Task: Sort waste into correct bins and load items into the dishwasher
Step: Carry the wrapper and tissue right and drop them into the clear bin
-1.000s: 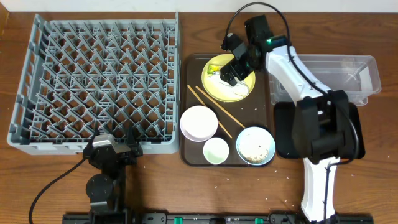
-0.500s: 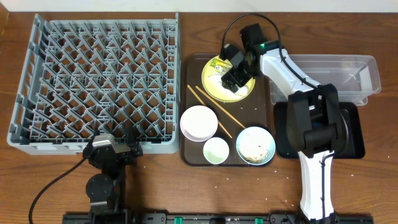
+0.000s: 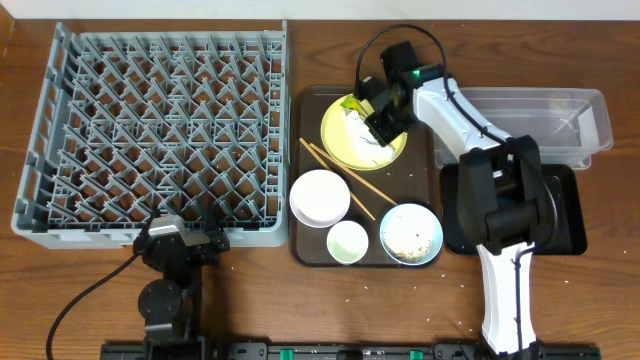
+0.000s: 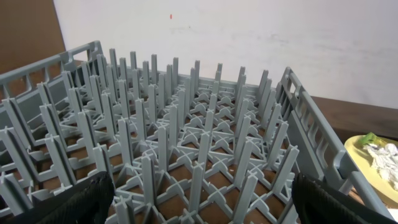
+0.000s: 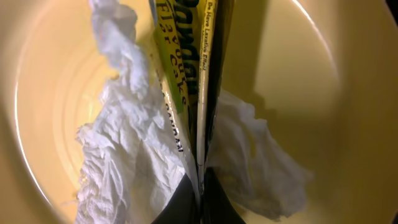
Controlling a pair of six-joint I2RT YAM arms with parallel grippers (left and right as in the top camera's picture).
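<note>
The snack wrapper goes up off the yellow plate and over the clear tub (image 3: 543, 122) next for release, since my right gripper's fingers are shut on it.
My right gripper (image 3: 378, 125) is down on the yellow plate (image 3: 350, 150) at the back of the brown tray. Its jaws are shut on the yellow-green snack wrapper (image 5: 186, 62), pinched edge-on between the black fingertips (image 5: 180, 202). The crumpled white napkin (image 5: 124, 162) lies on the plate (image 5: 323, 93) on both sides of the wrapper. My left gripper (image 3: 190, 228) rests at the front edge of the grey dish rack (image 3: 150, 130), open, its fingers (image 4: 81, 202) wide apart with only rack pegs (image 4: 186, 143) ahead.
The brown tray (image 3: 300, 255) also holds chopsticks (image 3: 345, 180), a white bowl (image 3: 320, 197), a small cup (image 3: 348, 242) and a light blue bowl (image 3: 411, 234) with rice. A clear tub (image 3: 560, 115) and a black tray (image 3: 570, 220) sit to the right.
My right gripper has come down a little leftward onto the plate and closed on the wrapper. The left arm has not moved.
</note>
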